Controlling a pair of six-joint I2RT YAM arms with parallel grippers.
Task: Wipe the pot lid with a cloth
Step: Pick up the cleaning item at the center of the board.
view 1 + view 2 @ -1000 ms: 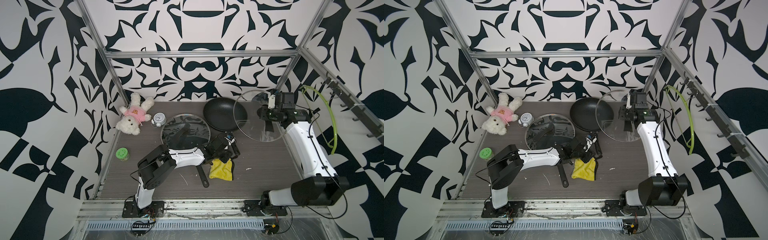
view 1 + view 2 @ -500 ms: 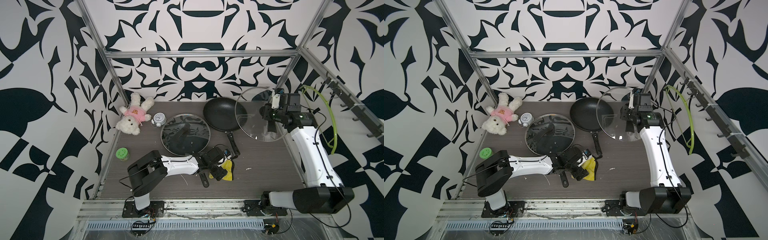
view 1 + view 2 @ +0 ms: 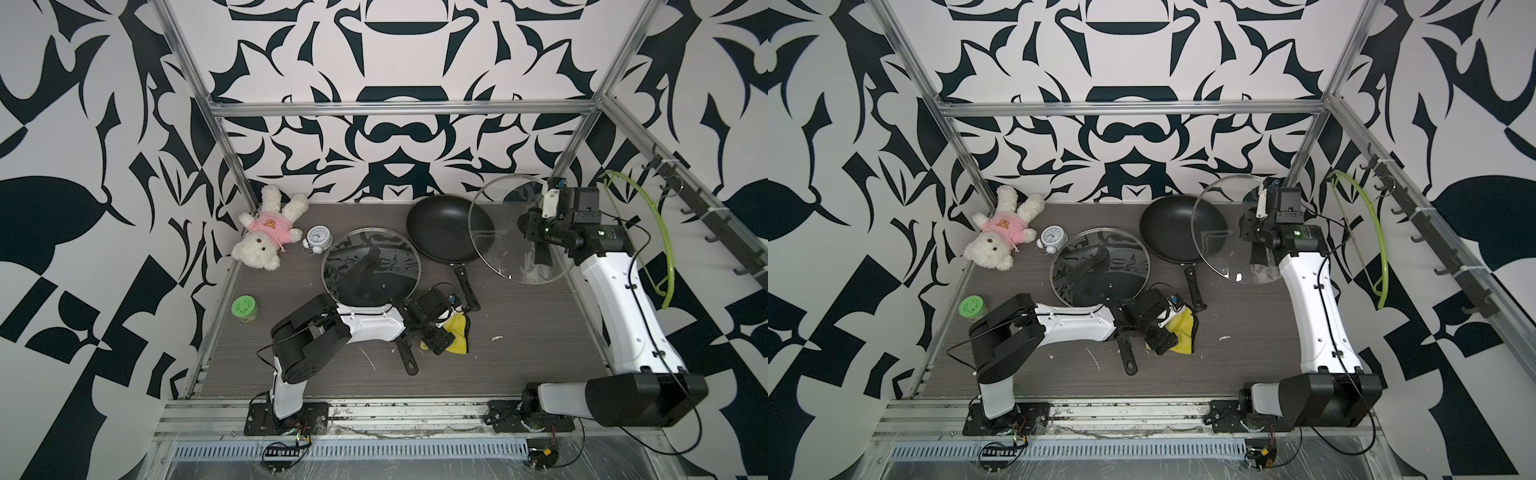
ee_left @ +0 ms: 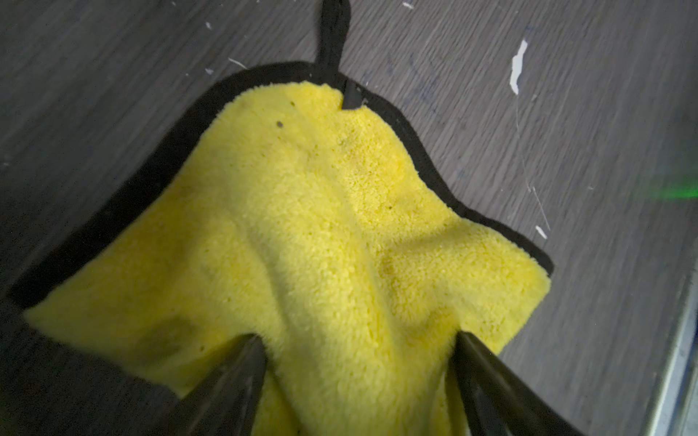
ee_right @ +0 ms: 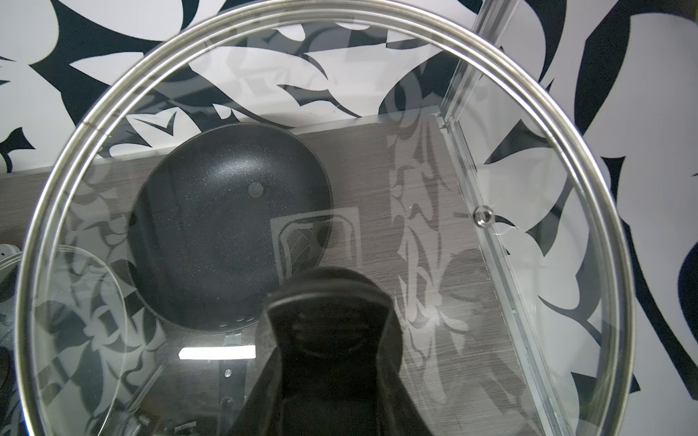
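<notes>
My left gripper eases slightly toward the cloth's dark trim next and closes on the fluffy fold (image 4: 352, 363), since that fold already stands between its open fingers.
The yellow cloth (image 3: 458, 337) (image 3: 1185, 332) with its dark trim lies crumpled on the table in both top views. My left gripper (image 3: 446, 328) (image 4: 359, 338) is down on it and open. Its two fingertips (image 4: 249, 351) press into the fluffy cloth (image 4: 321, 226) with a fold between them. My right gripper (image 3: 536, 232) (image 5: 328, 377) is shut on the black handle of a glass pot lid (image 3: 511, 232) (image 3: 1229, 232) (image 5: 415, 151). It holds the lid up tilted above the table's far right.
A second glass lid (image 3: 371, 266) rests on a pan whose handle (image 3: 405, 353) runs under my left arm. A black frying pan (image 3: 446, 232) sits behind the held lid. A teddy bear (image 3: 268, 239), a small clock (image 3: 318, 239) and a green-lidded jar (image 3: 244, 308) are at the left.
My left gripper has come down toward the front onto the cloth, and its jaws have spread wide. The right arm has shifted the held lid slightly to the right.
</notes>
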